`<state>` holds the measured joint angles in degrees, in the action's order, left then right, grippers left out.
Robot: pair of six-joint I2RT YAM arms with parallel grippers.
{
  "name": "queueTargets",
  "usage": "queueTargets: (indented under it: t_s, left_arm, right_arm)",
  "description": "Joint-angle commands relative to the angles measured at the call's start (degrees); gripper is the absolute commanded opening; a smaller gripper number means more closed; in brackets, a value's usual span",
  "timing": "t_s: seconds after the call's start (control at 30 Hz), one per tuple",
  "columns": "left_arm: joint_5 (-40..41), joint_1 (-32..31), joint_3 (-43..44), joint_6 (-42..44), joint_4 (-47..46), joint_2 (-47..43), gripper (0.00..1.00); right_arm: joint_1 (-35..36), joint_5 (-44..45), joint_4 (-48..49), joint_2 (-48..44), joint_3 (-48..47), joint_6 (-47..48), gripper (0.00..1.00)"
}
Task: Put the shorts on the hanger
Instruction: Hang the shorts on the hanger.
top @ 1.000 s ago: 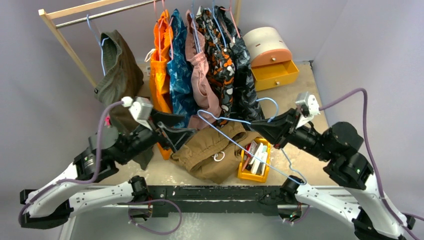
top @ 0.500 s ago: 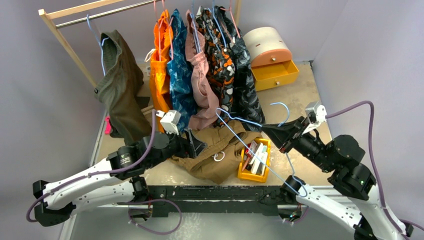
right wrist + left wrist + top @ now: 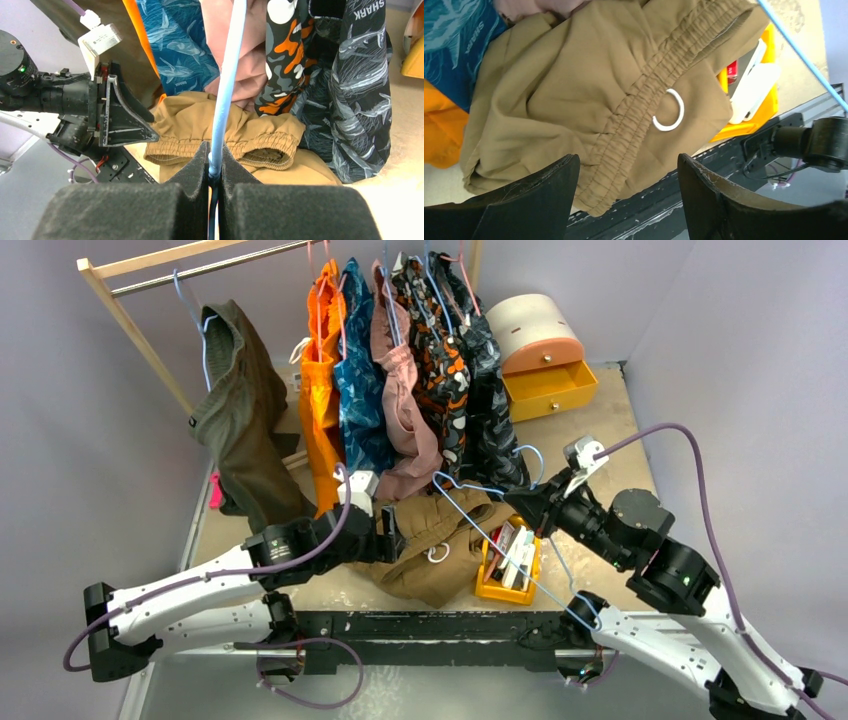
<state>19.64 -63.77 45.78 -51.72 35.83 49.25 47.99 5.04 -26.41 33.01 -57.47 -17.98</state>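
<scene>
My left gripper turns and comes down and back toward my base, over the waistband's near end [image 3: 599, 196] next, since that gathered end is just beyond its open fingers.
The tan-brown shorts [image 3: 430, 540] lie crumpled on the table below the hanging clothes, with the gathered waistband and a loop of white cord [image 3: 669, 112] facing up. My left gripper [image 3: 385, 535] is low at their left edge. It is open [image 3: 627, 160], with the waistband's end just beyond its fingertips and nothing between them. My right gripper [image 3: 530, 508] is shut [image 3: 214, 147] on the light-blue hanger [image 3: 480, 522]. The hanger's wire [image 3: 227, 75] runs out over the shorts [image 3: 200, 125] and shows as a blue line [image 3: 799, 51] in the left wrist view.
A yellow bin [image 3: 484, 592] holding small items sits right of the shorts. Behind hangs a rack of clothes: a dark olive garment [image 3: 240, 410], orange shorts [image 3: 322, 370] and patterned pieces [image 3: 450, 370]. A round box with an open yellow drawer [image 3: 545, 385] stands at the back right.
My left arm has dropped and swung right, bringing its open gripper to the shorts' left edge. My right gripper has carried the hanger down, closer to the shorts.
</scene>
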Motion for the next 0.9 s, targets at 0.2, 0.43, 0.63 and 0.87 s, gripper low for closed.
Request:
queueTargets:
  t_s: [0.2, 0.43, 0.63, 0.87]
  left_arm:
    - [10.7, -10.3, 11.8, -8.7, 24.8, 8.6, 0.72]
    - [13.9, -22.7, 11.8, -19.1, 27.6, 16.4, 0.77]
    - [18.2, -23.0, 5.0, -24.1, 22.5, 15.9, 0.77]
    - [26.5, -22.9, -0.6, -31.5, 18.2, 17.3, 0.76]
  right_arm:
    - [0.2, 0.0, 2.9, 0.1, 1.0, 0.6, 0.00]
    - [0.2, -0.4, 4.6, 1.3, 1.6, 1.3, 0.00]
    - [0.2, -0.5, 5.3, 1.4, 1.6, 1.6, 0.00]
    - [0.2, -0.5, 5.7, 1.0, 1.6, 1.8, 0.00]
